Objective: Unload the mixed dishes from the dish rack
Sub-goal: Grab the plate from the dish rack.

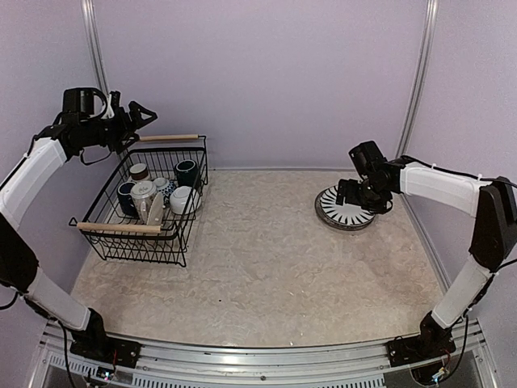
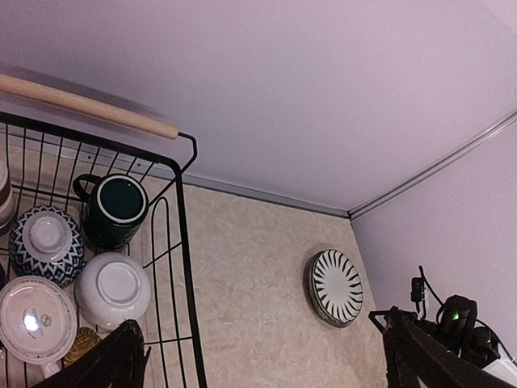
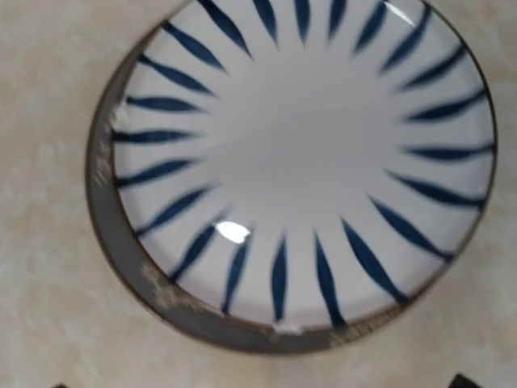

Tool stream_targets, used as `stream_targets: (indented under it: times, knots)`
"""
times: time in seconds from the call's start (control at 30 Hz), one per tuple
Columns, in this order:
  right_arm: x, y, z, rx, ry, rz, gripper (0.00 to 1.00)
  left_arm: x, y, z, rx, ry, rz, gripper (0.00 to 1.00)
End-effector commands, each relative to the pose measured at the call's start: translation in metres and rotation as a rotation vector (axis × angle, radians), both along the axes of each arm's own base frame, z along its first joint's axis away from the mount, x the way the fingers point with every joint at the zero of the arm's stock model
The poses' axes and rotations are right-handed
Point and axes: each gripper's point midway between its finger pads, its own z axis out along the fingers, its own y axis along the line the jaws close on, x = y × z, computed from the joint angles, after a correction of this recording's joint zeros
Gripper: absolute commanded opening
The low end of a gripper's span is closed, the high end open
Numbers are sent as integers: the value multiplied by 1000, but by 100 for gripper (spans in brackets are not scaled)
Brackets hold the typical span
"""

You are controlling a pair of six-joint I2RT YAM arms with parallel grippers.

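Observation:
My left gripper lowers backward toward the base to the yellowish plate next and closes across its top edge (image 1: 157, 203) (image 2: 81, 344), as the plate stands upright.
The dish rack (image 1: 129, 229), a black wire basket with wooden handles, stands at the left. It holds a dark mug (image 1: 187, 171), a dark blue mug (image 1: 126, 197), a small brown-white cup (image 1: 139, 171), a white bowl (image 1: 182, 200) and an upright yellowish plate (image 1: 155, 212). My left gripper (image 1: 142, 116) is open and empty, high above the rack's back left corner. The left wrist view shows the dark mug (image 2: 113, 208), the white bowl (image 2: 113, 287) and the rack's rim (image 2: 184, 242). The striped plate (image 1: 346, 212) lies flat on the table at the right. My right gripper (image 1: 365, 199) hangs open just over it, not holding it. The plate (image 3: 299, 153) fills the right wrist view.
A patterned blue-white cup (image 2: 47, 242) and an upturned white mug (image 2: 32, 319) sit mouth down in the rack. The back wall and side walls close in the table (image 1: 266, 267). The right arm's wrist (image 2: 456, 319) shows at the left wrist view's lower right.

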Motion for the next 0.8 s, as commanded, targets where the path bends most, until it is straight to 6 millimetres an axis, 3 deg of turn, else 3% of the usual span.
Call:
stream_targets:
  times: [0.0, 0.17, 0.33, 0.53, 0.67, 0.77]
  knots:
    - [-8, 0, 20, 91, -126, -34, 100, 1, -2, 2, -22, 17, -19, 98]
    - [-13, -6, 25, 47, -160, -4, 100, 5, 4, -2, -19, 31, -4, 98]
    - [4, -6, 32, -24, -208, 33, 100, 12, 1, -21, 71, 75, 3, 98]
    - [23, 4, 22, -21, -179, 82, 100, 7, 3, -73, 183, 233, 44, 95]
    - [23, 5, 13, 0, -172, 63, 100, -12, -10, -107, 286, 309, 28, 93]
    - [17, 10, 4, 54, -168, 63, 100, -27, -17, -120, 392, 320, 32, 94]
